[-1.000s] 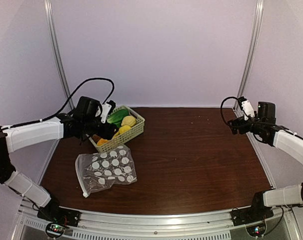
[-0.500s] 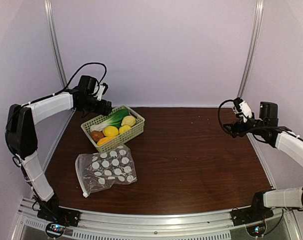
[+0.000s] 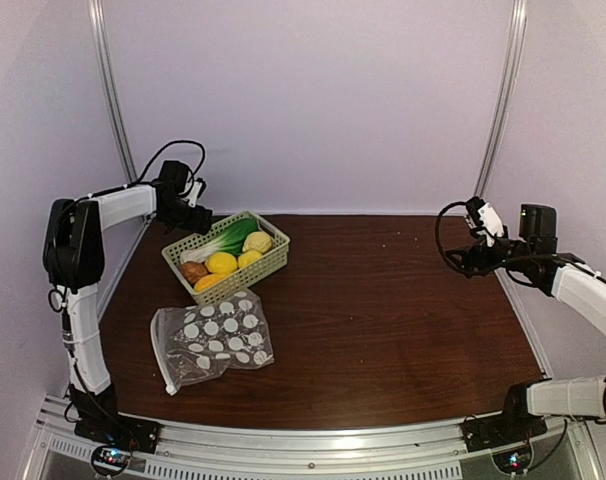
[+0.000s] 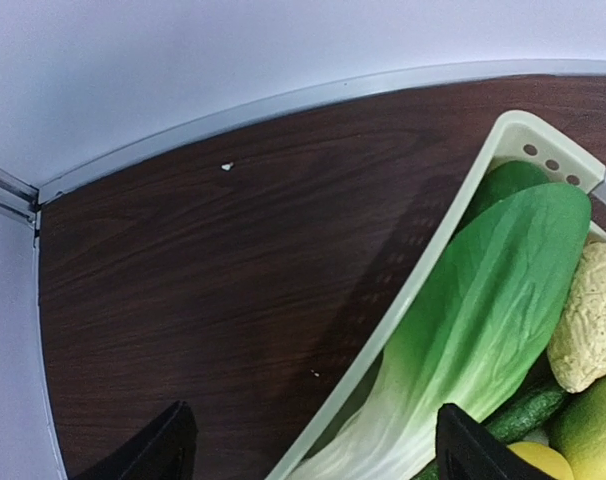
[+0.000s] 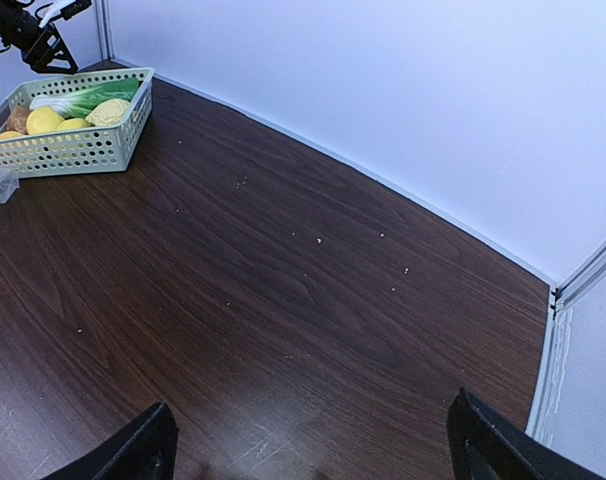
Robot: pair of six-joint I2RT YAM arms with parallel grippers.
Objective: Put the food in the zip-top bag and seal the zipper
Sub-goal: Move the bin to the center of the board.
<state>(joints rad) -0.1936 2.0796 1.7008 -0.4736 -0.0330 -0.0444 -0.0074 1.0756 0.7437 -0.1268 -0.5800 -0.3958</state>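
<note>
My left gripper moves to the right in the top view and down over the basket's far rim next and closes, because the rim runs between the open fingers.
The food lies in a pale green lattice basket (image 3: pixel 228 258) at the back left: a green leafy vegetable (image 4: pixel 493 290), yellow lemons (image 3: pixel 221 262), a brown piece (image 3: pixel 193 269) and a green cucumber (image 4: pixel 523 412). The clear dotted zip-top bag (image 3: pixel 211 340) lies flat and empty in front of the basket. Its zipper strip is too thin to make out. My left gripper (image 3: pixel 198 215) is open and empty, just above the basket's far left rim (image 4: pixel 423 300). My right gripper (image 3: pixel 461 258) is open and empty, high over the table's right side.
The brown table (image 3: pixel 383 310) is enclosed by pale walls with metal corner posts (image 3: pixel 113 110). The basket and left arm also show far off in the right wrist view (image 5: pixel 73 125). A black cable loops above the left wrist (image 3: pixel 158 160).
My left arm has swung back and down from over the basket to its far left rim near the wall. My right gripper has shifted only slightly.
</note>
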